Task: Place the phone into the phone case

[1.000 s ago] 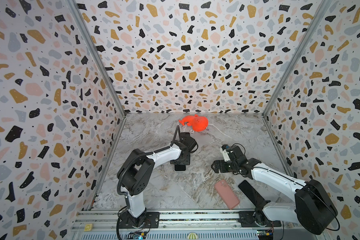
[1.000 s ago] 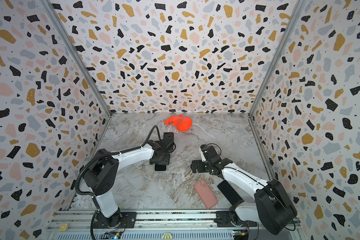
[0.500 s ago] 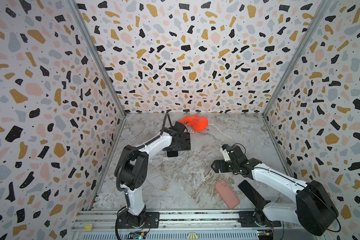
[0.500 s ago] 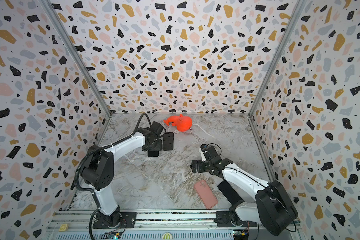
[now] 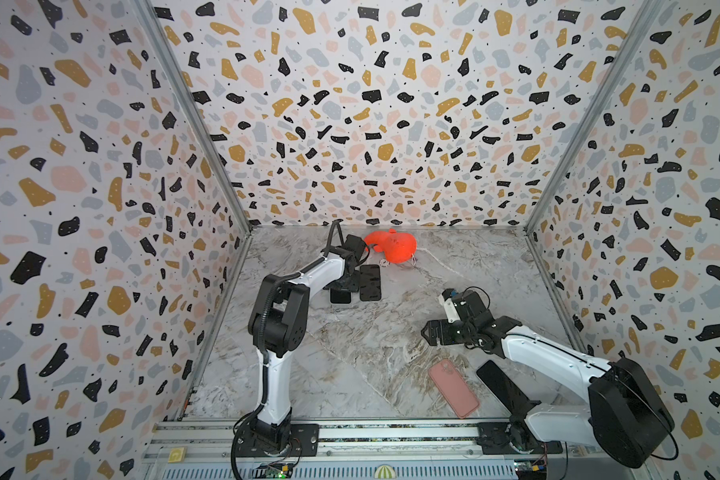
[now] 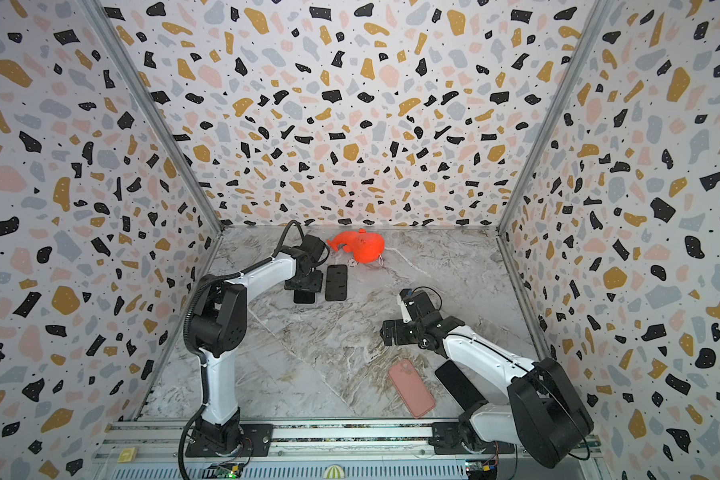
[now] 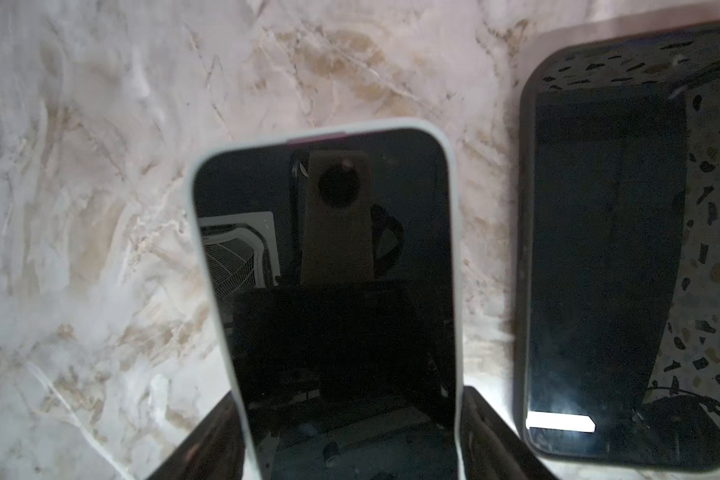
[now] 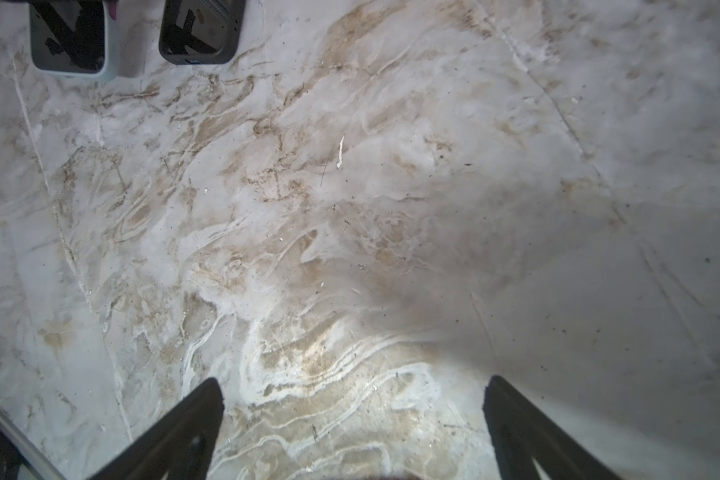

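My left gripper eases outward, toward the other phone and down next, and releases the phone on bare tabletop by the other phone's long edge, which lies close below it.
My left gripper is shut on the phone, its fingers pressing the two long sides. The phone has a black screen and a pale rim. In both top views it lies low and flat at the back of the table, its free end toward the front. Just to its right lies the other phone, flat, with a dark rim and a glossy screen. A narrow strip of table separates the two. My right gripper hovers open over bare table at the right, empty.
An orange toy lies by the back wall, close behind the other phone. A pink phone-shaped slab and a black one lie at the front right, by the right arm's base. Patterned walls close in three sides.
My left arm carried the phone from the table's middle toward the back and is still holding it just above the table alongside the other phone. The right arm has not moved.
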Available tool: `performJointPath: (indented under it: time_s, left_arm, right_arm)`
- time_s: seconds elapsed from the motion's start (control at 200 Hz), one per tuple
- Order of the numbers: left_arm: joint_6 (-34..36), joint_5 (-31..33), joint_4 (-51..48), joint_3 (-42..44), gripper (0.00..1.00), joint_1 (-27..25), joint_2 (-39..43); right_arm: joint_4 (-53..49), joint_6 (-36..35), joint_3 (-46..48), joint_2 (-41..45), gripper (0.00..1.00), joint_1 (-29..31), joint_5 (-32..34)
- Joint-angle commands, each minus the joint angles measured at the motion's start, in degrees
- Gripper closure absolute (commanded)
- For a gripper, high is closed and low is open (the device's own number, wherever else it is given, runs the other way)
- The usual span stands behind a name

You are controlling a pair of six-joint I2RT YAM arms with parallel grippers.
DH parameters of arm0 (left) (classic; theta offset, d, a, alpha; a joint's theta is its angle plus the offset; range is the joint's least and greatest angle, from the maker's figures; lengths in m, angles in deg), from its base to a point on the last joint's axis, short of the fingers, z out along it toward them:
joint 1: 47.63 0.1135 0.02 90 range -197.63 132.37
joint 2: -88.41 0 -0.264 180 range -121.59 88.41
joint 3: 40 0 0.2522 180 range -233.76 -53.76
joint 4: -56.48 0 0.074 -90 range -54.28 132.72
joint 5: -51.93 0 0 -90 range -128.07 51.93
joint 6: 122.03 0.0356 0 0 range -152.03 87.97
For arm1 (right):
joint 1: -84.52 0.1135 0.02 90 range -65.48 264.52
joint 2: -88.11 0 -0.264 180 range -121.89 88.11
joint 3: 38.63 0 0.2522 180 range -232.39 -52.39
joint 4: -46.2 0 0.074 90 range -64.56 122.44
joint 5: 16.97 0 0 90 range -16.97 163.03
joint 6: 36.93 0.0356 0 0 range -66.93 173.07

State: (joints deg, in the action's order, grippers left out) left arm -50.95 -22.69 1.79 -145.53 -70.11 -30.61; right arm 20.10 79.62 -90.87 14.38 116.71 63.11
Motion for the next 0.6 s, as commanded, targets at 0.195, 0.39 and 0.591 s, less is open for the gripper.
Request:
performJointPath:
  time_s: [0.195,0.39,0.591]
  left_arm:
    - [2.04,-2.62,1.18,-5.88,0.41,1.91,-3.05]
    - [2.29,-2.51,1.55,-6.06,0.41,2.09,-4.09]
    - [2.47,-3.07,1.86,-7.34,0.41,2.45,-5.37]
  right_arm:
    - [0.57,-0.97,-2.36,-1.23,0.01,-0.59,-0.98]
    - [0.78,-1.05,-2.28,-1.75,0.01,-0.76,-1.23]
    - [1.05,-0.95,-2.21,-2.16,0.01,-0.8,-1.71]
